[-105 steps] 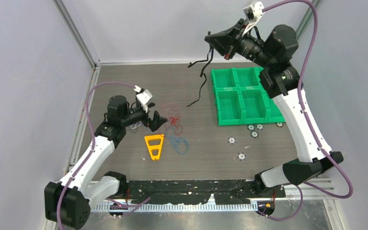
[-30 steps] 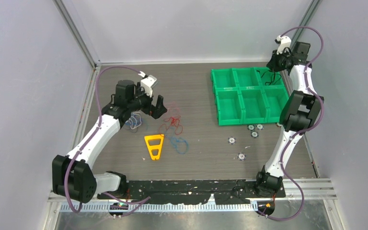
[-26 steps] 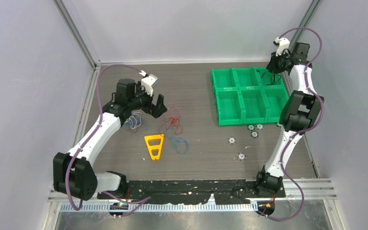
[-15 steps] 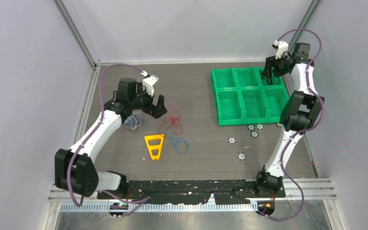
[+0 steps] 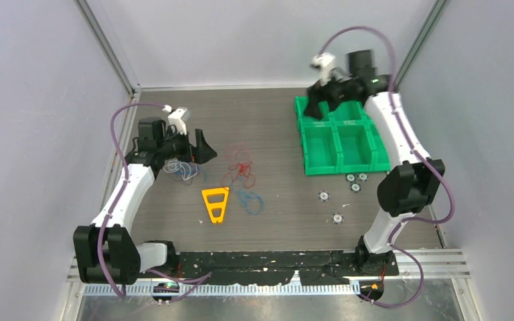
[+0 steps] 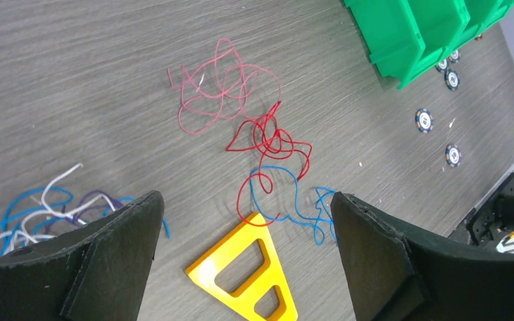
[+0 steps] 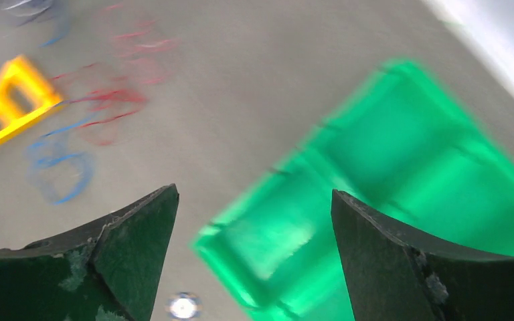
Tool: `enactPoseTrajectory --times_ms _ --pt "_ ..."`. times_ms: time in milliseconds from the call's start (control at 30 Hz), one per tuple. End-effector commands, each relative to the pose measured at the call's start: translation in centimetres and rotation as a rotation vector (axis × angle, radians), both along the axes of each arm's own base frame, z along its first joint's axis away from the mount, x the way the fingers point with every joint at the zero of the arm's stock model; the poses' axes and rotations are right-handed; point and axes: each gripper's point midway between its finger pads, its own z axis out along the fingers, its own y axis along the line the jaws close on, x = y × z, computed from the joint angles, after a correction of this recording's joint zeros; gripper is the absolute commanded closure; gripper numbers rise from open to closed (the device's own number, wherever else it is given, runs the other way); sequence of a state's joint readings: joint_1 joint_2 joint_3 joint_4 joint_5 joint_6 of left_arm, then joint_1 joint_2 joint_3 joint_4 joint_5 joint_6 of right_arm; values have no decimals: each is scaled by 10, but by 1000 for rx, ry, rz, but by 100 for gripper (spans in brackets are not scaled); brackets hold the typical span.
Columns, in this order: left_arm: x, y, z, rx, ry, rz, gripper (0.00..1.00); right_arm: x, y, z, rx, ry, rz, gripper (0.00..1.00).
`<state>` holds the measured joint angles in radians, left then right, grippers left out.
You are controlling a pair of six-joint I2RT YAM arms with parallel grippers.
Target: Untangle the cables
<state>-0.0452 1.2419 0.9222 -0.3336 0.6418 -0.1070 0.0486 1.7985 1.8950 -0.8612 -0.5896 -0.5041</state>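
Observation:
The right gripper moves back and down onto the blue cable near the plate (image 7: 48,144) next, since the blue cable lies below it, to its left in the top view.
Loose cables lie on the dark table: a pink one (image 6: 217,93), a red one (image 6: 271,140) looped into a blue one (image 6: 294,200), and a blue, white and purple bundle (image 6: 47,214). In the top view the red tangle (image 5: 241,167) sits between the pink cable and the blue cable (image 5: 249,199). My left gripper (image 5: 201,147) hovers open just right of the bundle, nothing between its fingers (image 6: 107,261). My right gripper (image 5: 318,107) hangs open and empty over the rear left corner of the green bin tray (image 5: 345,134); its wrist view is motion-blurred.
A yellow triangular plate (image 5: 215,204) lies next to the blue cable, under the left gripper's opening (image 6: 244,274). Several poker chips (image 5: 355,180) are scattered in front of the green bins (image 6: 428,33). Walls close in the table at the left, back and right.
The right gripper has opened over the tray's rear right compartment and swung left to its rear left corner. The left gripper has drawn back to the left, toward the bundle.

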Motion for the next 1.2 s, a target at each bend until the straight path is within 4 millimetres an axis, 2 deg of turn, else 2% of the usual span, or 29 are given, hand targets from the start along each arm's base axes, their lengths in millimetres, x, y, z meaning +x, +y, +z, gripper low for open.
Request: enactPoseTrajectory --times_ms 0,33,67,100,133,167,200,233,267,300,367,533,600,633,667,733,800,833,867,900,967,1000,1033,1067,1100,1133,1167 --pt "-14 18 9 -70 33 76 4 -79 108 -43 62 212 222 11" --pt "-15 24 6 -89 53 103 5 -104 136 -55 57 249 292 12" --pt "-17 30 7 -106 58 128 6 -112 151 -58 73 260 312 13" --pt "-19 35 6 -116 64 150 7 -138 174 -70 62 298 376 14" --pt "-21 38 6 -122 64 166 8 -144 188 -73 74 301 381 14" --pt "-22 42 6 -121 62 180 8 -168 206 -86 59 335 428 14" --pt "-24 43 6 -115 57 187 8 -172 217 -90 64 325 426 14" --pt "-27 44 7 -112 53 190 8 -190 234 -101 50 325 465 14" --pt "-29 44 7 -110 51 191 7 -194 239 -109 32 329 450 14" --pt "-31 45 7 -106 45 195 7 -208 251 -121 18 330 481 14" --pt "-34 46 8 -103 38 198 5 -217 264 -137 -19 319 486 13" --pt "-41 49 5 -83 27 214 2 -224 286 -171 -108 298 485 13" --pt "-43 50 5 -79 21 220 1 -225 290 -196 -154 316 483 13" --pt "-44 51 6 -76 14 223 1 -224 292 -201 -162 308 479 15" --pt "-44 52 7 -75 12 228 0 -226 293 -212 -179 322 482 22" --pt "-45 53 9 -71 3 233 0 -229 295 -220 -189 336 491 37" --pt "-46 56 10 -57 -6 238 1 -234 293 -217 -186 352 506 72" --pt "-45 58 10 -48 -12 241 1 -236 291 -214 -186 353 514 77" --pt "-44 59 9 -37 -17 243 1 -237 290 -204 -175 335 520 88" --pt "-43 61 9 -31 -20 247 1 -239 288 -199 -178 324 534 92" --pt "-40 62 9 -31 -24 251 2 -240 286 -172 -148 276 567 94" --pt "-39 63 9 -30 -25 253 2 -239 286 -150 -116 235 575 94" --pt "-37 63 10 -31 -28 252 2 -242 285 -137 -95 220 598 94" --pt "-35 63 10 -32 -30 252 3 -242 286 -109 -46 178 617 95" --pt "-33 63 11 -34 -35 248 3 -244 284 -97 -30 160 635 95" --pt "-32 62 11 -40 -40 237 3 -245 283 -72 9 112 658 95" --pt "-30 60 13 -47 -50 223 4 -244 282 -60 28 90 663 95"
